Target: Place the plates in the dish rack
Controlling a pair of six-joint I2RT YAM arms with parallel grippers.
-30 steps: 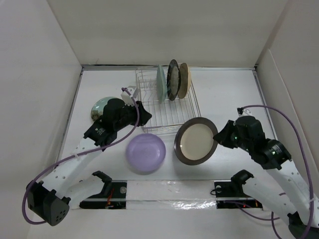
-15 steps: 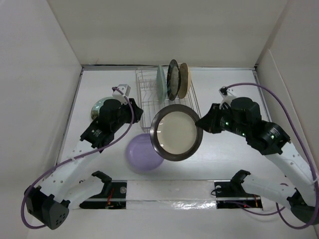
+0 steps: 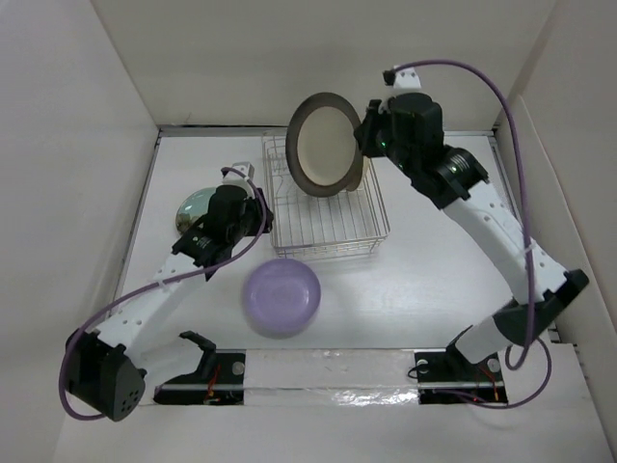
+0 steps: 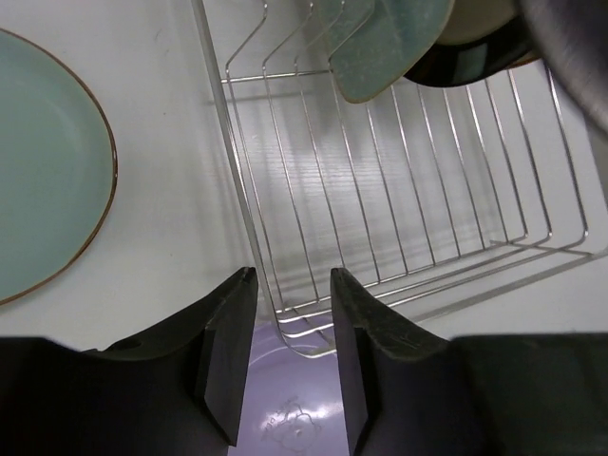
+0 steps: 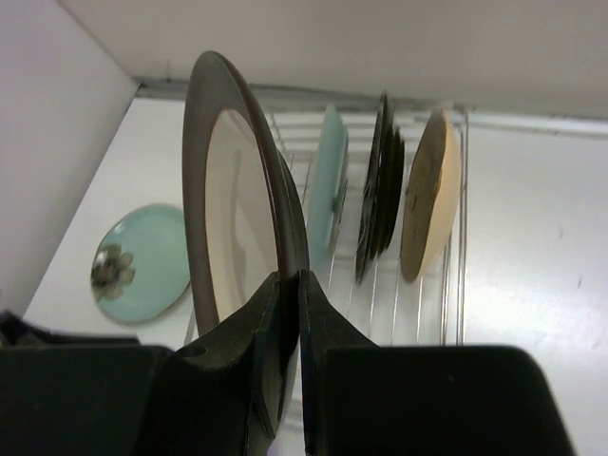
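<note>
My right gripper swings to its left in the top view next, lowers the dark-rimmed plate to the rack's empty slots below, beside the mint plate, and releases it.
My right gripper (image 3: 364, 145) (image 5: 290, 285) is shut on the rim of a dark-rimmed plate (image 3: 326, 145) (image 5: 228, 190) with a pale centre. It holds the plate on edge above the back of the dish rack (image 3: 328, 217) (image 5: 446, 285). Three plates stand in the rack: a mint one (image 5: 328, 190), a dark one (image 5: 380, 190) and a tan one (image 5: 427, 190). A lavender plate (image 3: 281, 296) (image 4: 285, 408) lies in front of the rack. Left of the rack lies a pale green plate (image 3: 193, 205) (image 4: 47, 161). My left gripper (image 3: 258, 217) (image 4: 292, 285) hangs open over the rack's front left corner, holding nothing.
White walls close in the table on the left, back and right. The right arm reaches high across the rack's right side. A purple cable loops from each arm. The arm bases (image 3: 318, 371) sit on the near edge.
My right arm has carried the dark-rimmed plate from the table's front right up and back over the rack, turning it on edge. My left gripper has shifted slightly and opened a little.
</note>
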